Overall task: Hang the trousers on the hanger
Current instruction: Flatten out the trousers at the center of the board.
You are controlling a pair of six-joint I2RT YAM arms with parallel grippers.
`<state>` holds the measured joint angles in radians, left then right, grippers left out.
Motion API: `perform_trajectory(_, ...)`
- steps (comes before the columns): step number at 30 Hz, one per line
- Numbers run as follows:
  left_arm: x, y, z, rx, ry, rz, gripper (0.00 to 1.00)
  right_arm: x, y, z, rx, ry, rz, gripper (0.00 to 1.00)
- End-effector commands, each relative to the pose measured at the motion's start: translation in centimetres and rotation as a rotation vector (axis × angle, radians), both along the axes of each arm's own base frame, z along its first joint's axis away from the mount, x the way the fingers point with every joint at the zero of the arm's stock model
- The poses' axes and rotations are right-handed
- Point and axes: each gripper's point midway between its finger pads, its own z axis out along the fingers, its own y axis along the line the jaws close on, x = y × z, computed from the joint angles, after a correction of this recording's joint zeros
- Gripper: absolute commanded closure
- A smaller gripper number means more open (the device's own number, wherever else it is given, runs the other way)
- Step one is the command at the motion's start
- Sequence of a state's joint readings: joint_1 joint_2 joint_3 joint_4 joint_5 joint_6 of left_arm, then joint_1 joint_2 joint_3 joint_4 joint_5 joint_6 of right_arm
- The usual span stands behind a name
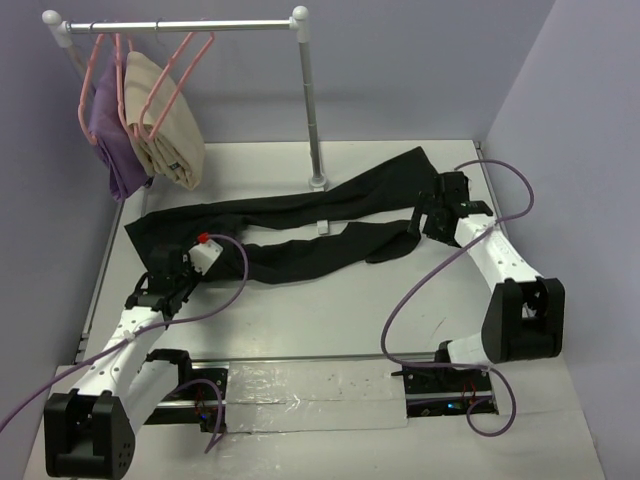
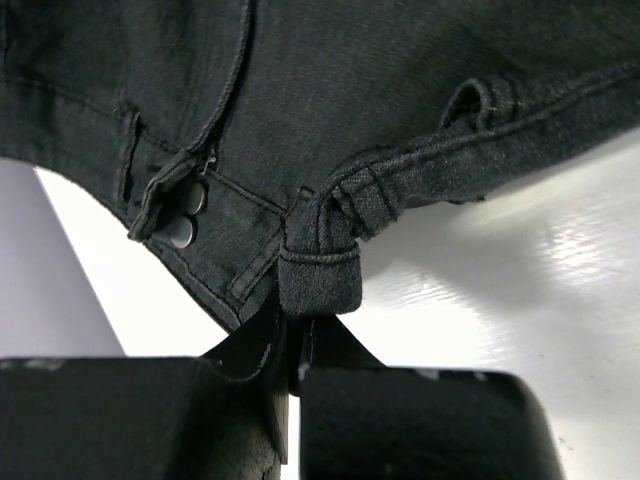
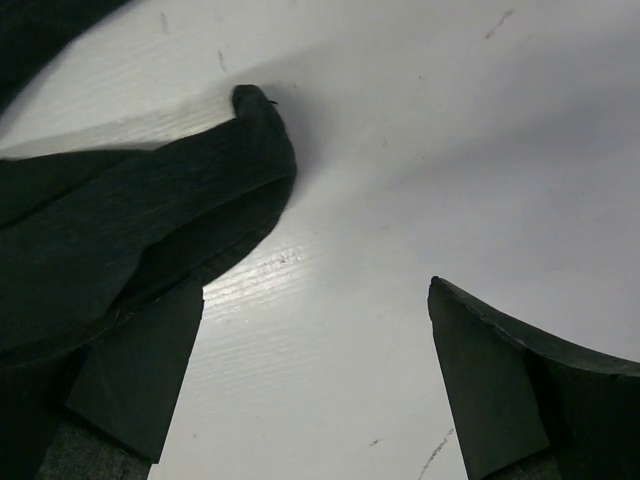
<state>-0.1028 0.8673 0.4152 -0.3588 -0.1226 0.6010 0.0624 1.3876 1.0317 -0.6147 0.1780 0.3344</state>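
Note:
The right gripper lowers to its left in the top view next, toward the trousers' leg hem below, since its fingers span bare table.
The black trousers (image 1: 300,215) lie flat across the table, waist at the left, both legs running right. My left gripper (image 1: 166,266) is at the waist. In the left wrist view it (image 2: 296,345) is shut on a belt loop (image 2: 318,272) of the waistband, next to two metal buttons (image 2: 185,215). My right gripper (image 1: 428,218) is by the leg ends. In its wrist view it (image 3: 315,375) is open over bare table, with a leg hem (image 3: 150,210) lying by its left finger (image 3: 135,375). A pink hanger (image 1: 183,62) hangs on the rail at the back left.
A rail (image 1: 190,26) on a metal post (image 1: 311,110) stands at the back. A purple garment (image 1: 108,130) and a beige folded garment (image 1: 165,125) hang from it on pink hangers. A small white object (image 1: 323,227) lies between the trouser legs. Walls close in at left, back and right.

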Motion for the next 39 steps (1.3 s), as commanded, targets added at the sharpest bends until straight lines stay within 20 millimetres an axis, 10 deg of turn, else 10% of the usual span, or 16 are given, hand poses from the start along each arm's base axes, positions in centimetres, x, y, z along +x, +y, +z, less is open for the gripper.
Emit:
perform_trajectory(1, 0.4, 1.9, 0.9, 0.079, -0.051, 0.068, 1.0, 0.6, -0.4, -2.1, 0.061, 0.022, -0.06, 0.0)
perform_trajectory(13, 0.0, 2.4, 1.7, 0.048, -0.044, 0.09, 1.0, 6.2, 4.8, -8.8, 0.223, 0.113, 0.034, 0.11)
perform_trajectory(18, -0.2, 3.3, 2.1, 0.056, -0.046, 0.117, 1.0, 7.4, 4.6, -8.2, 0.216, 0.069, 0.044, 0.73)
perform_trajectory(20, -0.3, 3.8, 2.7, 0.053, -0.057, 0.134, 1.0, 7.7, 3.9, -7.1, 0.195, 0.031, 0.026, 1.0)
perform_trajectory(24, -0.9, 4.9, 3.5, 0.062, -0.065, 0.164, 1.0, 7.6, 0.8, -3.4, 0.143, -0.066, -0.03, 1.0)
perform_trajectory(32, -2.1, 9.3, 5.4, 0.16, -0.103, 0.247, 1.0, 4.9, -8.2, 10.8, 0.144, -0.433, -0.245, 1.0)
perform_trajectory(39, -3.0, 13.1, 7.4, 0.207, -0.121, 0.273, 1.0, 3.8, -10.9, 14.4, 0.023, -0.418, -0.287, 1.0)
